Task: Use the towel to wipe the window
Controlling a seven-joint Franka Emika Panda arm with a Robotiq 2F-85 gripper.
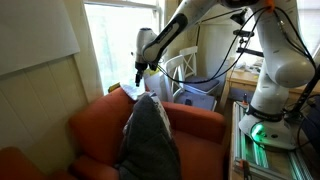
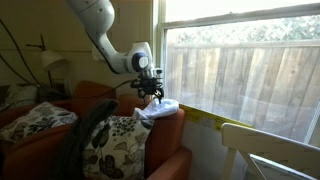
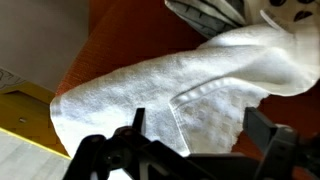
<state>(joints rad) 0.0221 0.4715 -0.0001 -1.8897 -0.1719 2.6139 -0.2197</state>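
My gripper should next move outward toward the window and go down to the white towel, at the part of the cloth on the window side.
A white towel lies crumpled on top of the orange-red sofa's backrest, beside the window. It also shows in both exterior views. My gripper hangs just above the towel with its two fingers spread wide on either side of the cloth, holding nothing. In the exterior views the gripper points down at the towel. The window is right next to the sofa.
Patterned cushions and a grey blanket lie on the sofa. A white chair stands behind. A yellow strip runs along the window sill.
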